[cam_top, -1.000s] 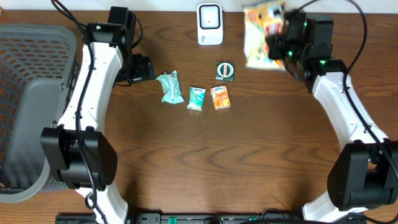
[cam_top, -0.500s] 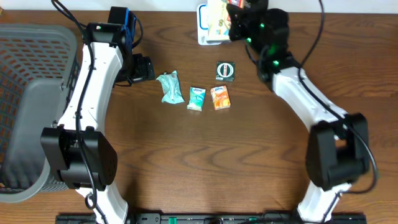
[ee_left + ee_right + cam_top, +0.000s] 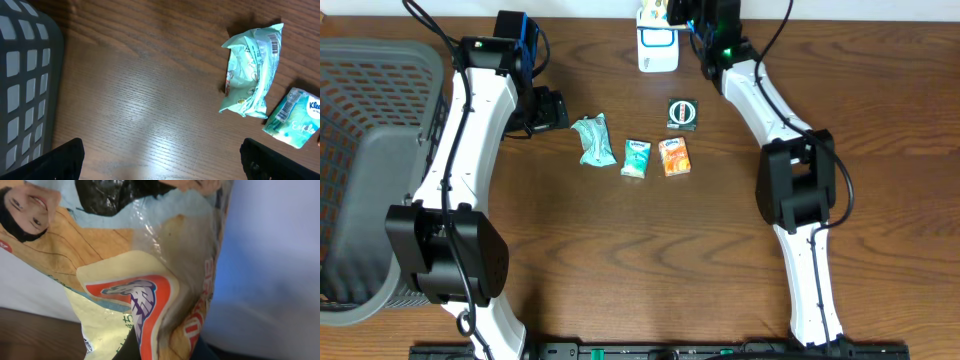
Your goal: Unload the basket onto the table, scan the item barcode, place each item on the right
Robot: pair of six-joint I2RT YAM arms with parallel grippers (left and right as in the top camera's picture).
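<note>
My right gripper carries the snack bag (image 3: 656, 12) to the right in the overhead view next and releases it on the table's bare far corner.
My right gripper (image 3: 686, 16) is shut on a yellow and orange snack bag (image 3: 656, 12) at the far edge of the table, just above the white barcode scanner (image 3: 658, 52). In the right wrist view the snack bag (image 3: 150, 280) fills most of the frame, pinched at its lower edge in the right gripper (image 3: 162, 352). Part of a barcode on the bag shows at its lower left edge in the right wrist view. My left gripper (image 3: 162, 165) hangs open over bare wood, left of a crumpled teal packet (image 3: 252, 70); in the overhead view the left gripper (image 3: 556, 110) is beside that packet (image 3: 590, 140).
A teal tissue pack (image 3: 636, 158), an orange pack (image 3: 674, 157) and a black square item with a round label (image 3: 682, 113) lie mid-table. A grey plastic basket (image 3: 370, 160) stands at the left edge. The basket wall (image 3: 25, 75) is close to my left gripper.
My right arm has swung left along the far edge with the snack bag, from the rear right to over the scanner. The left arm has not moved.
</note>
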